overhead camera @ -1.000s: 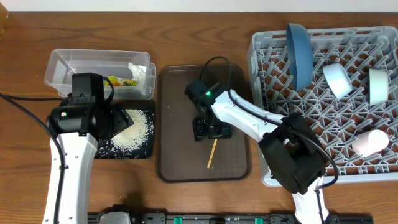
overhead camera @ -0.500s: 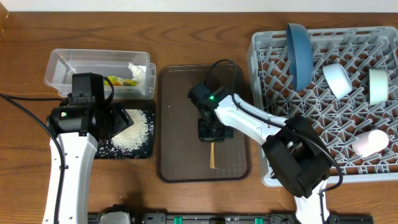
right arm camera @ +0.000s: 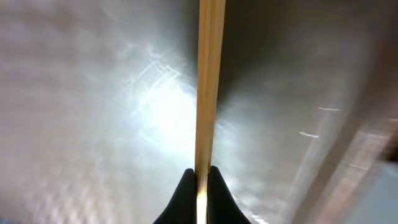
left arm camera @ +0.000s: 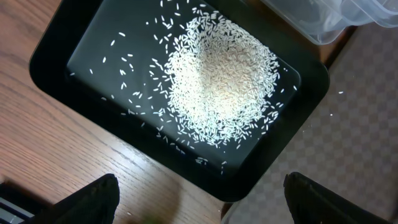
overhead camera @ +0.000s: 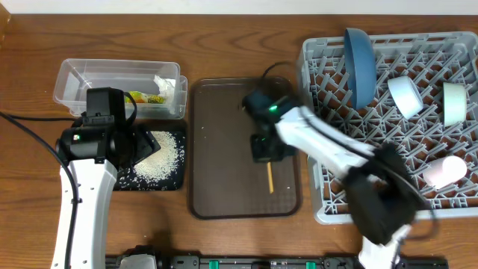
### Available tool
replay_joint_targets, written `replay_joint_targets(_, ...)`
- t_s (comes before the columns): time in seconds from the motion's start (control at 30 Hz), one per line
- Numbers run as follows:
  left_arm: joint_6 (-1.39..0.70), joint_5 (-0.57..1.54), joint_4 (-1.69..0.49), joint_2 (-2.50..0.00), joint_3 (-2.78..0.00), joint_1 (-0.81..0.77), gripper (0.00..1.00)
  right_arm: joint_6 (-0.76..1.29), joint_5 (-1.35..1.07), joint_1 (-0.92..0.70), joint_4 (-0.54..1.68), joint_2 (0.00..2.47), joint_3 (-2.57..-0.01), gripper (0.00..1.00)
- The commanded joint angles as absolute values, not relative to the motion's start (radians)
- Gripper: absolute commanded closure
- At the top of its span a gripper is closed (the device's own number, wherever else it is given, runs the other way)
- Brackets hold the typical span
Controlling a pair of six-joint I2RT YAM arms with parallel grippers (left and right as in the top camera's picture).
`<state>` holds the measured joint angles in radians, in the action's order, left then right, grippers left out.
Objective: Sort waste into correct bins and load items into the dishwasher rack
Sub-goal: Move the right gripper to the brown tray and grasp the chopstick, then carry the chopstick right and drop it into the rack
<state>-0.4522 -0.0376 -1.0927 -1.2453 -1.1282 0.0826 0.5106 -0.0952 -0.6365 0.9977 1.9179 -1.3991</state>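
Note:
Next, my right gripper moves to the right in the overhead view over the rack's side beside the brown tray and releases the stick (overhead camera: 269, 179) where the slots stand empty.
My right gripper (overhead camera: 267, 154) is shut on the thin wooden stick (overhead camera: 269, 179) over the brown serving tray (overhead camera: 216, 149). In the right wrist view the stick (right arm camera: 210, 81) runs straight out from between the closed jaws (right arm camera: 202, 179). My left gripper (overhead camera: 143, 143) hangs open over the black tray (overhead camera: 127, 184) that holds a pile of rice (overhead camera: 163, 155); the left wrist view shows the rice (left arm camera: 217, 74) and nothing between the spread jaws (left arm camera: 202, 199). The clear tub (overhead camera: 75, 82) holds a white napkin (overhead camera: 166, 84) and a yellow-green wrapper (overhead camera: 142, 96).
The grey dishwasher rack (overhead camera: 321, 205) at the right holds a dark-blue plate (overhead camera: 360, 63) on edge, a white-blue bowl (overhead camera: 405, 96), a mint-green bowl (overhead camera: 454, 103) and a pink cup (overhead camera: 444, 170). My right arm reaches across the rack's left edge.
The right gripper has closed on the stick and carried it to the right across the brown tray, towards the rack. The left arm has not moved.

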Motion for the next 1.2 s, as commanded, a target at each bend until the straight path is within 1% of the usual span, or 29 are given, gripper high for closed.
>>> replay_joint_targets(0.0,-0.458,-0.057,-1.095,-1.242,-1.134,0.087,0.12,0.304,-0.074,-0.581,1.028,1.728,-1.409,0.99)
replay_joint_targets(0.2,-0.458,-0.057,-1.095,-1.242,-1.134,0.087,0.13,0.197,-0.054,-0.451,1.144,1.557,-1.409,0.99)
replay_joint_targets(0.43,-0.458,-0.057,-1.095,-1.242,-1.134,0.087,0.13,0.167,0.033,-0.355,1.234,1.558,-1.385,0.99)
replay_joint_targets(0.73,-0.458,-0.057,-1.095,-1.242,-1.134,0.087,0.13,0.190,0.048,-0.332,1.161,1.577,-1.241,0.98)
replay_joint_targets(0.8,-0.458,-0.056,-1.095,-1.242,-1.134,0.087,0.13,0.205,0.044,-0.332,1.151,1.577,-1.214,0.97)
replay_joint_targets(0.87,-0.458,-0.056,-1.095,-1.242,-1.134,0.087,0.13,0.206,0.043,-0.332,1.139,1.577,-1.196,0.92)
replay_joint_targets(0.9,-0.458,-0.056,-1.095,-1.242,-1.134,0.087,0.13,0.206,0.044,-0.332,1.134,1.577,-1.192,0.91)
replay_joint_targets(1.17,-0.458,-0.056,-1.095,-1.242,-1.134,0.087,0.13,0.224,0.044,-0.332,1.100,1.576,-1.190,0.89)
